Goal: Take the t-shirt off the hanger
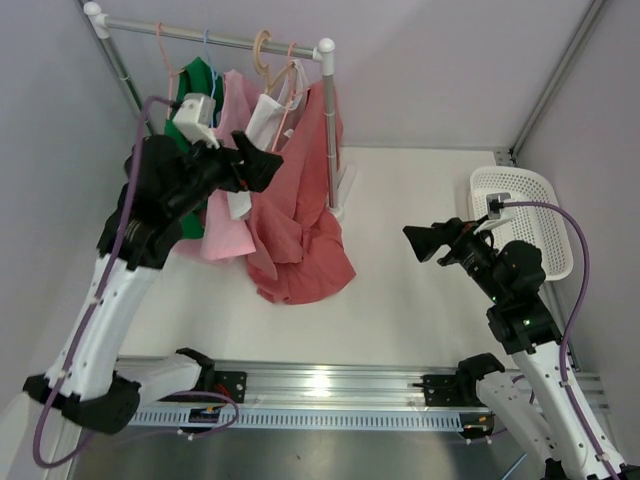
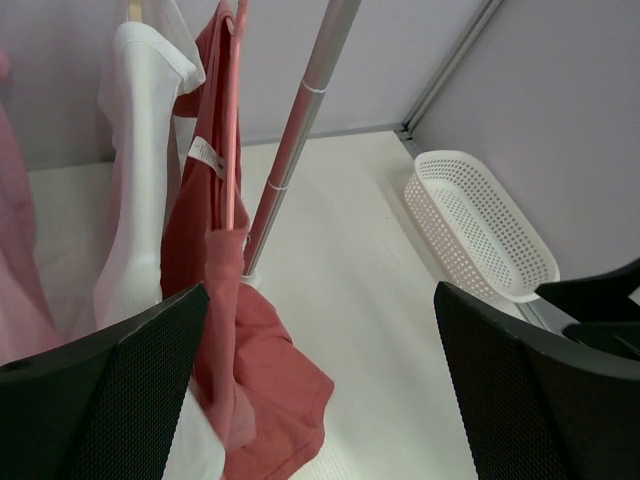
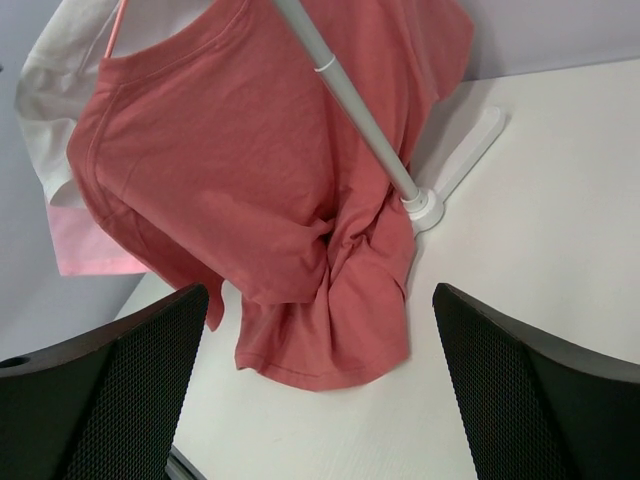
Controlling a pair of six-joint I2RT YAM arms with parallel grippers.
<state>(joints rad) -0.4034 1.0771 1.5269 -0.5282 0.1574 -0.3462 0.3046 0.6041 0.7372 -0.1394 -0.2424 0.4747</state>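
My left gripper next moves outward and closes on the pink hanger's neck (image 1: 292,67) just below the bar, as that thin neck shows bare above the t-shirt (image 1: 300,220).
A coral-red t-shirt (image 1: 300,220) (image 2: 215,300) (image 3: 240,160) hangs on a pink hanger (image 1: 292,60) (image 2: 230,130) at the right end of the rail. Its lower part lies bunched on the table beside the rack's post. My left gripper (image 1: 258,160) (image 2: 320,290) is raised beside the hanging clothes, just left of the t-shirt's upper part. It is open and holds nothing. My right gripper (image 1: 425,240) (image 3: 320,290) hovers to the right of the shirt, facing it, also open with nothing between its fingers.
The rack's rail (image 1: 210,35) carries a green garment (image 1: 195,85), a pink one (image 1: 225,200) and a white one (image 1: 265,115) left of the t-shirt. Its right post (image 1: 330,130) (image 3: 350,100) stands on a white foot (image 3: 460,160). A white perforated basket (image 1: 525,200) (image 2: 480,235) sits at the far right.
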